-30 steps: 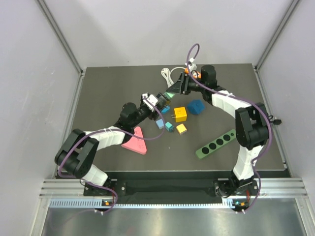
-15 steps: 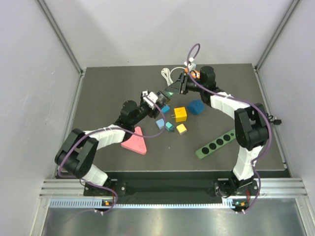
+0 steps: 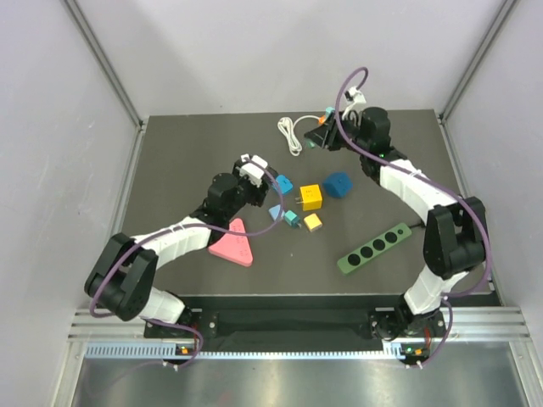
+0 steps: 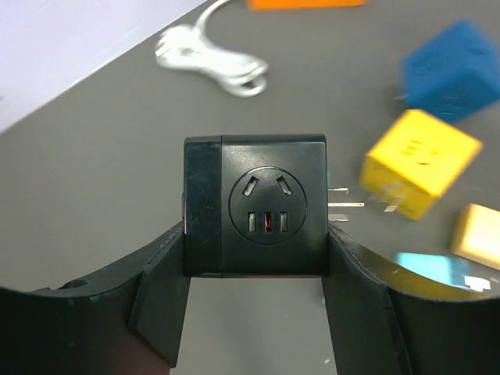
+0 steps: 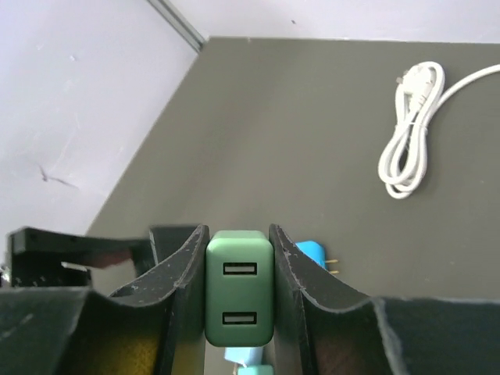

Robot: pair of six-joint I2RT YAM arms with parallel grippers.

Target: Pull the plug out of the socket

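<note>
I will lower my left gripper toward the left in the top view and release the socket [image 4: 266, 205], because the table below it on that side is bare.
My left gripper [image 4: 255, 238] is shut on a black cube socket [image 4: 266, 205], its outlet face towards the camera and nothing plugged into it. In the top view the left gripper [image 3: 259, 170] is left of the table's middle. My right gripper [image 5: 239, 266] is shut on a green plug [image 5: 239, 298] with two USB slots. In the top view the right gripper [image 3: 319, 136] is at the back of the table, well apart from the left one. The plug and socket are separated.
A coiled white cable [image 3: 290, 134] lies at the back. A yellow cube adapter [image 3: 310, 197], a blue cube [image 3: 338, 185] and small blue, teal and yellow plugs lie mid-table. A pink triangle [image 3: 233, 243] is front left and a green power strip [image 3: 372, 248] front right.
The two grippers were together with the plug in the socket. Now they are apart: the right has moved back and right with the green plug, the left has moved left with the socket.
</note>
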